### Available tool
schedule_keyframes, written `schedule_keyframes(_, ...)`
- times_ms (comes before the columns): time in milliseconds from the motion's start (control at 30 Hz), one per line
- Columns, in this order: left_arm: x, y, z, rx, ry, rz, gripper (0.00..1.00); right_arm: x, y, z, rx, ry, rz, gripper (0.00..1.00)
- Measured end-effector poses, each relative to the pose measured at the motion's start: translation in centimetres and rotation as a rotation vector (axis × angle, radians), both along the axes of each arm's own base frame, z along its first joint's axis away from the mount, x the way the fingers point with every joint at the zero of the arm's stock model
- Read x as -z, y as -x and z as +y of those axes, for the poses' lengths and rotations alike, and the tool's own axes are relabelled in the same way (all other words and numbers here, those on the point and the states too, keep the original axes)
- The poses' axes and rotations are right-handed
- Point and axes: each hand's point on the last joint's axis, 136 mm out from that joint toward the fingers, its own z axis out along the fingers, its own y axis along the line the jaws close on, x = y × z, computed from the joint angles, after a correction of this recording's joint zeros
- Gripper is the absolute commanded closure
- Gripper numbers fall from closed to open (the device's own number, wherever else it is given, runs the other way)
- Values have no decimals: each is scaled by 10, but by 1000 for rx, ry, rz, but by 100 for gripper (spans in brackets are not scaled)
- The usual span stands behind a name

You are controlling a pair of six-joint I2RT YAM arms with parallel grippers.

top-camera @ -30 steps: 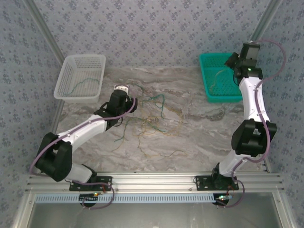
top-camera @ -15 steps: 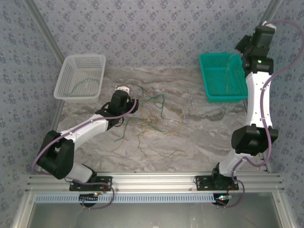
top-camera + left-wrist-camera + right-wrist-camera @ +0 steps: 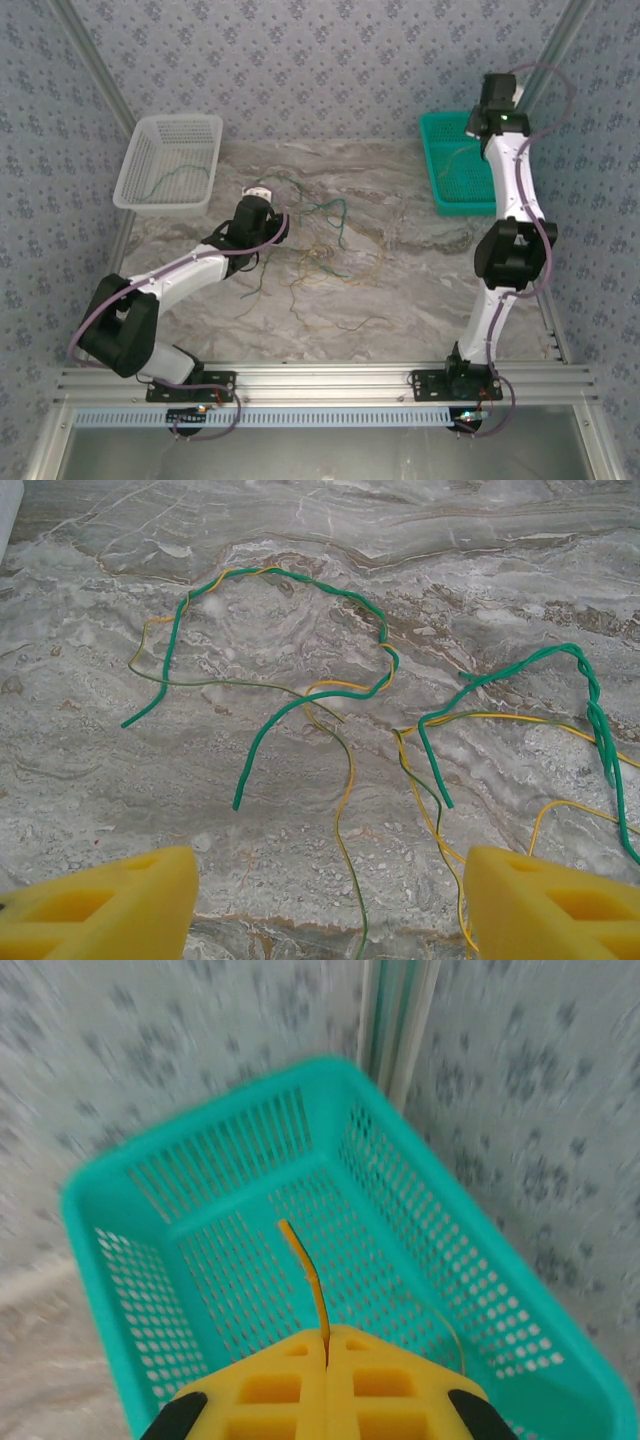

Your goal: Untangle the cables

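My right gripper holds the cable. I need to lower it farther into the basket next and then let the cable go.
The cables (image 3: 320,245) lie as a loose tangle of thin green and yellow strands on the marble table. My left gripper (image 3: 258,192) hovers at the tangle's left edge, open. In the left wrist view a green cable (image 3: 290,705) and a yellow cable (image 3: 345,810) lie ahead of the left gripper (image 3: 325,905), nothing pinched between its yellow fingertips (image 3: 100,900). My right gripper (image 3: 478,125) hangs over the teal basket (image 3: 432,150). In the right wrist view the right gripper (image 3: 327,1345) is shut on a yellow cable (image 3: 305,1265) whose short end sticks out above the basket floor.
A white basket (image 3: 140,190) at the back left holds a green strand (image 3: 180,178). The teal basket (image 3: 200,1130) sits at the back right, close to the patterned wall and a metal corner post (image 3: 400,1020). Loose strand ends (image 3: 360,323) reach toward the near edge.
The right arm swung up and to the right above the teal basket, then back left over it, with the yellow cable still pinched. The left arm has barely moved.
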Motion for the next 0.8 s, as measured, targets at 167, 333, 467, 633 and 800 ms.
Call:
schedule_keyframes(167, 16, -1, -5, 19, -7, 40, 30, 47, 6, -4, 41, -10, 98, 100)
schedule_keyframes(333, 26, -9, -16, 40, -9, 71, 30, 91, 20, -14, 113, -87, 135, 100)
schedule_keyframes(467, 19, -18, -24, 50, 8, 59, 30, 116, 34, -39, 191, -170, 151, 100)
schedule_keyframes(633, 3, -29, -37, 75, 39, 38, 29, 105, 13, -51, 186, -210, 72, 100)
schedule_keyframes(800, -12, -36, -45, 96, 60, 11, 29, 98, -46, -33, 114, -210, 5, 100)
